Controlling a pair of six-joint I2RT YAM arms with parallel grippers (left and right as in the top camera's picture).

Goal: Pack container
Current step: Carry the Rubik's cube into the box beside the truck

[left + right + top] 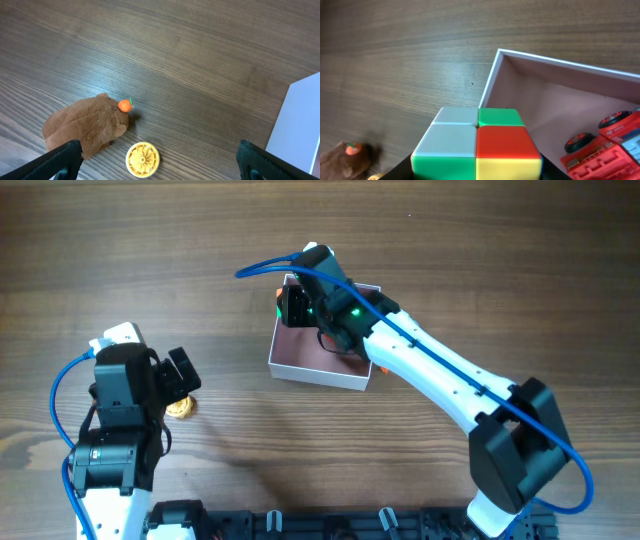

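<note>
The cube hangs over the container's rim, so my right gripper next needs to pass it toward the red toy car and lower into the open pink space.
The container is a shallow white box with a pink inside, at the table's middle; its rim also shows in the right wrist view and its outer wall in the left wrist view. My right gripper is shut on a colourful puzzle cube and holds it above the container's left rim. A red toy car lies inside. My left gripper is open above a yellow wheel-shaped toy, with a brown plush animal just left of it.
The yellow toy lies on the wood table by my left gripper. The plush has a small orange bit on top and shows at the lower left of the right wrist view. A black rail runs along the front edge.
</note>
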